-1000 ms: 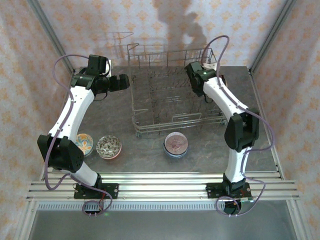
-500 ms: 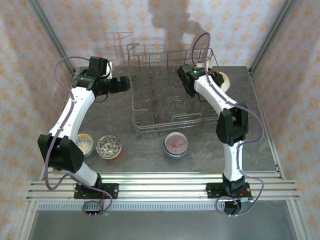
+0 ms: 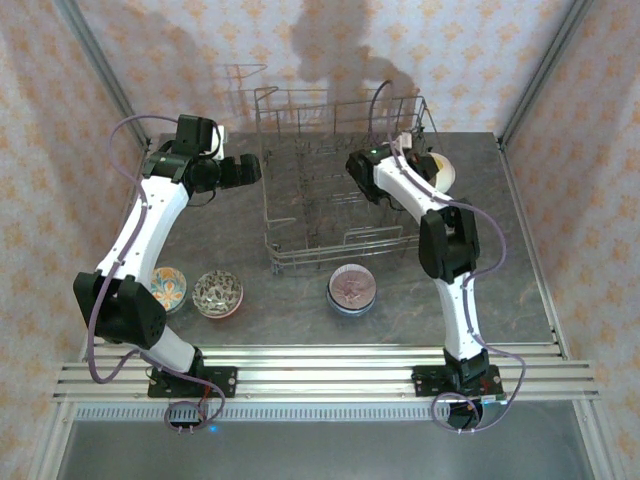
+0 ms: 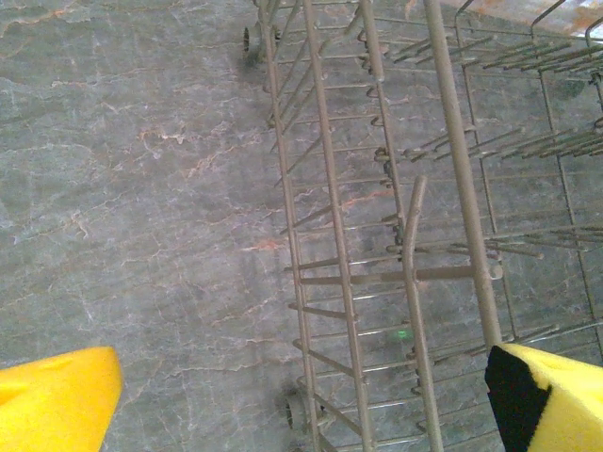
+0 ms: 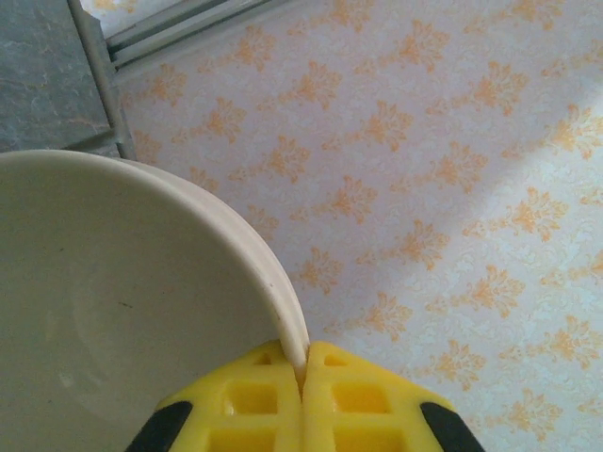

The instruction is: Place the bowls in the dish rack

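Note:
I should next move the cream bowl [image 3: 443, 171] with my right gripper off the rack's side toward the rack's middle, and then lower it to release it.
The grey wire dish rack [image 3: 335, 200] stands at the back middle of the table, its tines bare. My right gripper [image 3: 427, 160] hangs by the rack's right wall, shut on the rim of a plain cream bowl [image 3: 443, 171]. In the right wrist view the yellow fingertips [image 5: 273, 395] pinch that rim, with the cream bowl [image 5: 113, 311] tilted against the wallpaper. My left gripper [image 3: 250, 168] is open at the rack's left wall; its wrist view looks down on the dish rack's wires [image 4: 377, 235] between the spread yellow fingers [image 4: 57, 395].
Three bowls rest on the grey table in front: a multicoloured one [image 3: 168, 288], a patterned one [image 3: 217, 294] beside it, and a purplish one [image 3: 352, 288] just before the rack. Patterned walls close in the back and sides.
The right arm has swung its wrist and elbow leftward and turned, bringing the cream bowl into sight at the rack's right side. The left arm has stayed put.

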You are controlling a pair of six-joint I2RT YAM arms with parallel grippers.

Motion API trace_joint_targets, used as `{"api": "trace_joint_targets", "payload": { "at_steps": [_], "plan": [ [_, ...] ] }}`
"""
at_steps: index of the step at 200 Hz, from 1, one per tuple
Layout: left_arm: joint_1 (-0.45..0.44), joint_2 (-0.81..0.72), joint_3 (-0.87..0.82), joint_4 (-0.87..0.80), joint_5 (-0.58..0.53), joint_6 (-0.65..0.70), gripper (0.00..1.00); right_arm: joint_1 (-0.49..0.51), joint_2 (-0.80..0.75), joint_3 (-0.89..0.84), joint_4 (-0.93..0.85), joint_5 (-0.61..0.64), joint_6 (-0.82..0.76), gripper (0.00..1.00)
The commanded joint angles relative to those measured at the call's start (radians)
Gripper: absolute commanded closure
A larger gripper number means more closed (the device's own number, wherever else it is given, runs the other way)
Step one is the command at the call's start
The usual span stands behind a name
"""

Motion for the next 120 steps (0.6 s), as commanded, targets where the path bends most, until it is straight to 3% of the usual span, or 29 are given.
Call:
{"api": "trace_joint_targets", "payload": {
  "at_steps": [1,77,120],
  "plan": [
    [0.007,-0.036,-0.009,0.018,0.021,0.008,0.01,0.016,0.032,0.032,-0.059,0.060,0.042,1.00],
    [0.008,-0.056,-0.021,0.011,0.015,0.015,0.01,0.053,0.099,0.035,-0.162,0.033,0.119,1.00],
    [0.009,-0.055,-0.017,0.010,0.018,0.007,0.01,0.054,0.138,0.062,-0.167,-0.053,0.084,0.96]
  ]
}}
